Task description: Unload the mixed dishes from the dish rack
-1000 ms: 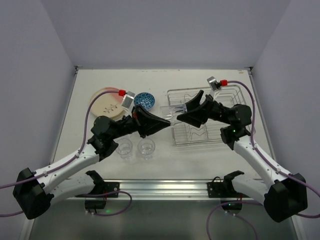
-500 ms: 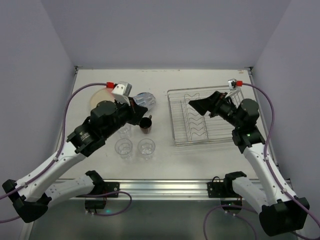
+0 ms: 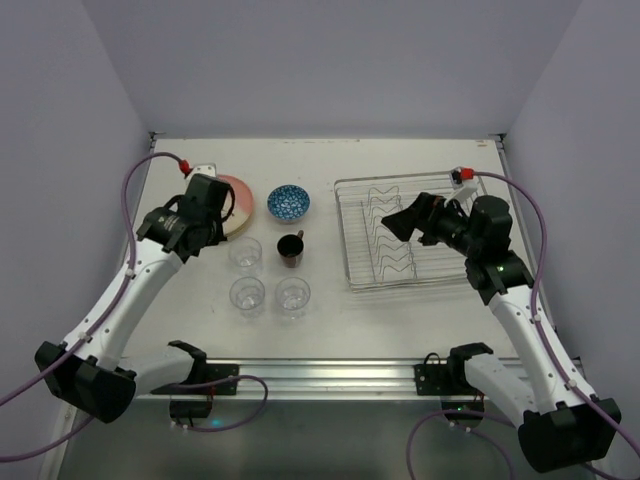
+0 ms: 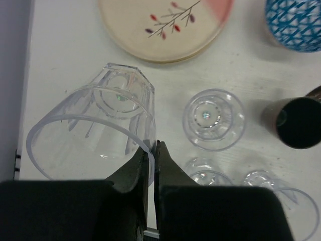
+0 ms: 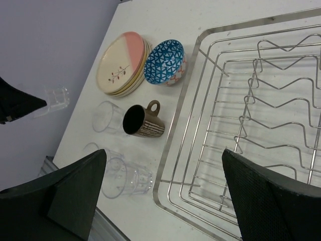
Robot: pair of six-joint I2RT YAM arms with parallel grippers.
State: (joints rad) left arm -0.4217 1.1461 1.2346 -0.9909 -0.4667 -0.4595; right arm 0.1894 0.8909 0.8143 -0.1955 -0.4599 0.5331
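I should draw my left gripper slightly farther back from the plates (image 3: 235, 190) as I lower the tumbler it holds beside the standing tumblers, where the table is empty.
My left gripper (image 4: 152, 150) is shut on the rim of a clear tumbler (image 4: 95, 125) and holds it above the table, left of the cream plates (image 4: 160, 25). In the top view the left gripper (image 3: 190, 232) hides that tumbler. Three tumblers stand on the table (image 3: 245, 254) (image 3: 247, 294) (image 3: 293, 294). The dark brown mug (image 3: 290, 248) and the blue-patterned bowl (image 3: 288, 203) stand between the plates (image 3: 235, 190) and the dish rack (image 3: 345, 240). My right gripper (image 3: 395, 222) is open and empty above the rack (image 5: 190, 100), which holds no dishes.
The rack's zigzag dividers (image 5: 281, 75) stand up inside it. The table's left edge (image 4: 25, 75) is close to the held tumbler. A metal rail (image 3: 320, 372) runs along the near edge.
My left arm has swung from the table's middle back to the left, beside the plates, uncovering the mug. My right gripper has drawn back to the right over the rack.
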